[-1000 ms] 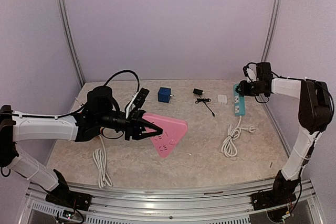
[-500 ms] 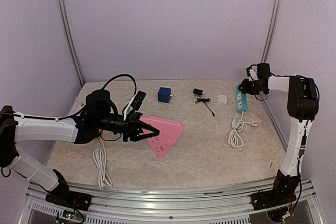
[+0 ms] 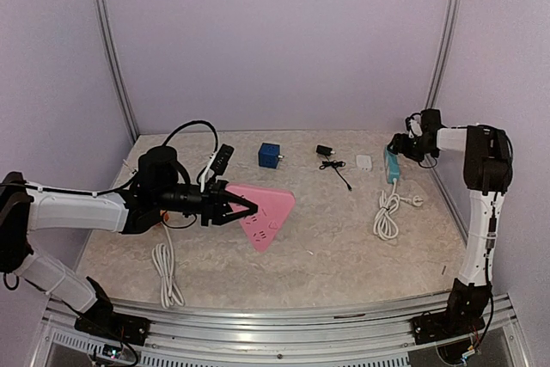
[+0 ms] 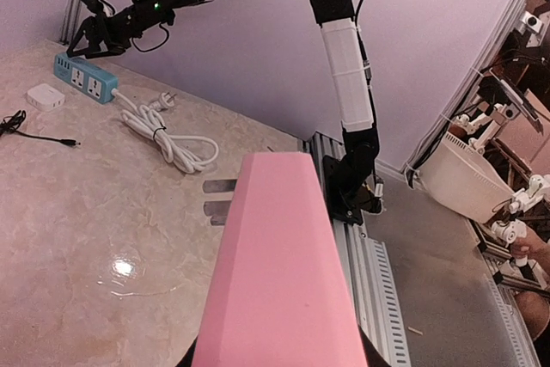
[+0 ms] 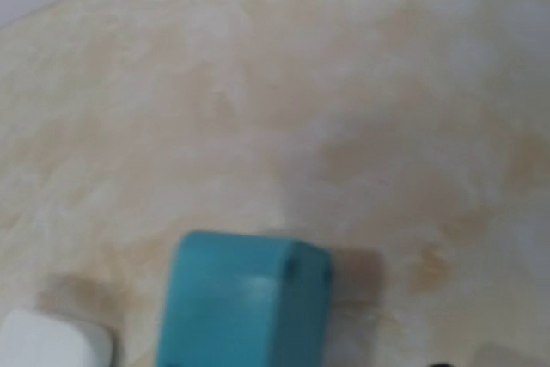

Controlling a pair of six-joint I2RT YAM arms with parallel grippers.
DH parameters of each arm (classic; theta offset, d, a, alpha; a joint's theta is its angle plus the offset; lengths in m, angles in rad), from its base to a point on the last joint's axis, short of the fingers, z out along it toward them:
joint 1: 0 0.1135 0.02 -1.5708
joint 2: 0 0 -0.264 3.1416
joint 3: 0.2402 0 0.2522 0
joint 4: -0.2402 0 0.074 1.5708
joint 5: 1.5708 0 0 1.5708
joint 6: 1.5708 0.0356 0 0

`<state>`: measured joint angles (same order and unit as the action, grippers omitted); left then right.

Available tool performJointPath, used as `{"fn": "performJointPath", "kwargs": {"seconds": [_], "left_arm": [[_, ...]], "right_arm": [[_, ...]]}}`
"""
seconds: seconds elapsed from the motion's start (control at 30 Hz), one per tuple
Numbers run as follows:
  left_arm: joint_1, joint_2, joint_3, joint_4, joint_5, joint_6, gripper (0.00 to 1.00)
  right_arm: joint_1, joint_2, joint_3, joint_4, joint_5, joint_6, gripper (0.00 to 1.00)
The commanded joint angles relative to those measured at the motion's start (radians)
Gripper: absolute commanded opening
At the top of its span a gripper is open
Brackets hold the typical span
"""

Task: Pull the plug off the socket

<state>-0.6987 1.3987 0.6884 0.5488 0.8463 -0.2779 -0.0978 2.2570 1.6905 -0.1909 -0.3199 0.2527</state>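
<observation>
The robot's left gripper will next carry the pink block outward and lower it onto the tabletop between blue cube and black cable [image 3: 302, 184] to let go of it, since that spot is bare.
My left gripper [image 3: 241, 208] is shut on a corner of the pink triangular socket strip [image 3: 266, 212] and holds it well above the table at centre left. In the left wrist view the pink strip [image 4: 284, 255] fills the foreground and hides the fingers. A small black plug [image 3: 324, 151] with a thin cable lies loose on the table at the back, apart from any socket. My right gripper [image 3: 398, 145] stands open over the far end of a teal power strip [image 3: 392, 165]. That strip [image 5: 245, 298] rests on the table, its end low in the right wrist view.
A blue cube socket [image 3: 270, 155] sits at the back centre and a white adapter [image 3: 364, 162] lies beside the teal strip. The teal strip's coiled white cord [image 3: 385, 217] trails forward at the right. Another white cord [image 3: 165, 272] lies front left. Frame posts stand at the back corners.
My left gripper has drawn the pink strip a little to the left. The right arm has come down with its elbow moving left, the teal strip has swung and looks narrower, and the jaws have opened off it.
</observation>
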Motion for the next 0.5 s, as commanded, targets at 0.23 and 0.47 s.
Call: {"fn": "performJointPath", "kwargs": {"seconds": [0.23,0.47], "left_arm": [[0.066,0.063,0.077,-0.115,-0.238,-0.043,0.0],[0.073,0.196,0.252,-0.219,-0.343,-0.048,0.0]], "right_arm": [[-0.008,-0.106,-0.012,-0.015,0.026,0.015,0.79],[0.052,-0.224,-0.098,0.018,-0.002,0.004,0.77]]}}
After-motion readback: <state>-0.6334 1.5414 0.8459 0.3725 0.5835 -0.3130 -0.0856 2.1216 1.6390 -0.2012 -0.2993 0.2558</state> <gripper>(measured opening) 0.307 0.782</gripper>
